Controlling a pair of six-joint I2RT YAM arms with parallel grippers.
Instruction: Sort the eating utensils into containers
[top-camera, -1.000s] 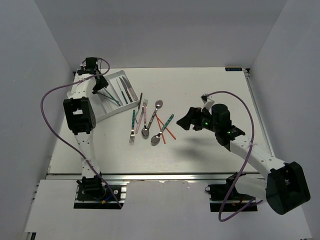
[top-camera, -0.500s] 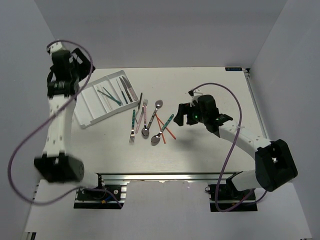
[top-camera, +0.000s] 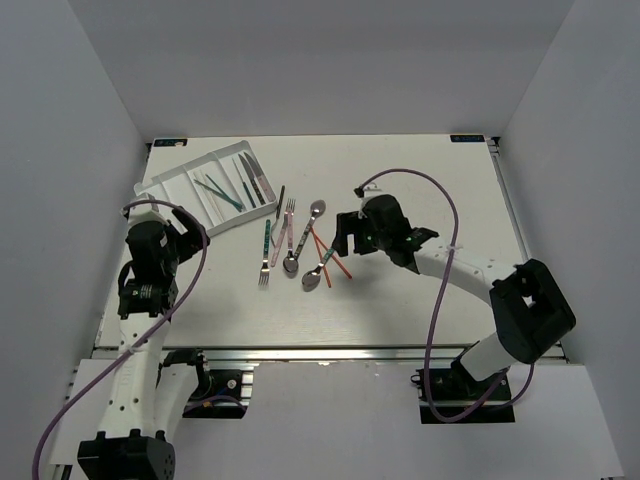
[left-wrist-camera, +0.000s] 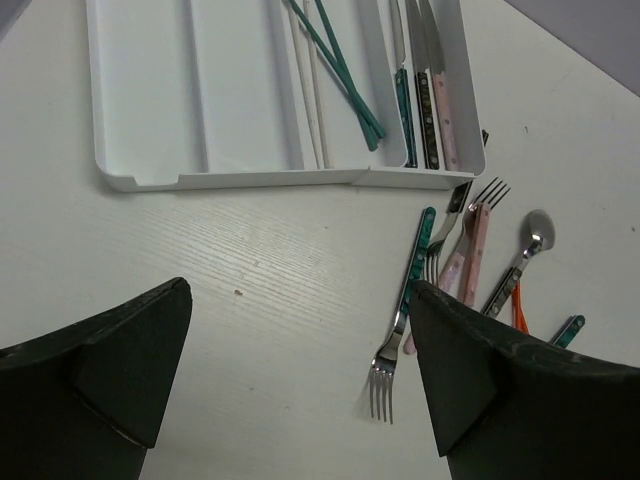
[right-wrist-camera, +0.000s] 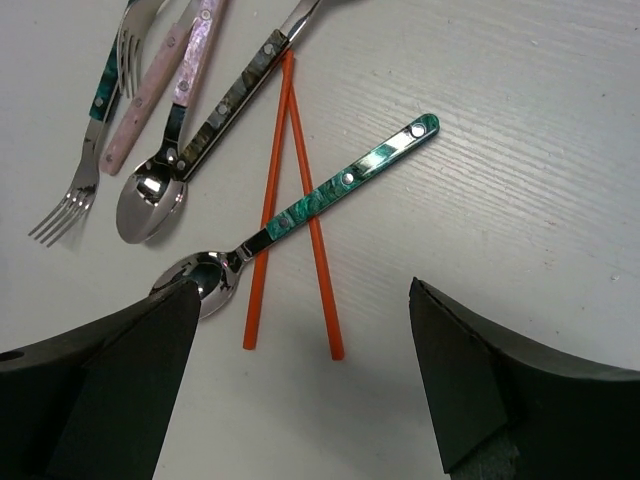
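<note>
The handle of the teal spoon lies below my right gripper, at a slant across its open fingers, so the gripper needs to go down next and turn until its fingers are on both sides of the teal spoon handle.
The white tray lies at the back left; in the left wrist view it holds teal chopsticks and knives. Loose utensils lie mid-table: a teal fork, a pink fork, a spoon, a teal-handled spoon and two orange chopsticks. My left gripper is open and empty over bare table in front of the tray, left of the teal fork. My right gripper is open and empty just above the orange chopsticks' ends.
A dark slim utensil lies just right of the tray. A dark-handled spoon and a pink-handled utensil cross beside the teal fork. The table's right edge has a rail.
My left arm swung up away from the tray, then moved toward the near side; its gripper now hovers in front of the tray. My right gripper moved left over the utensil pile.
</note>
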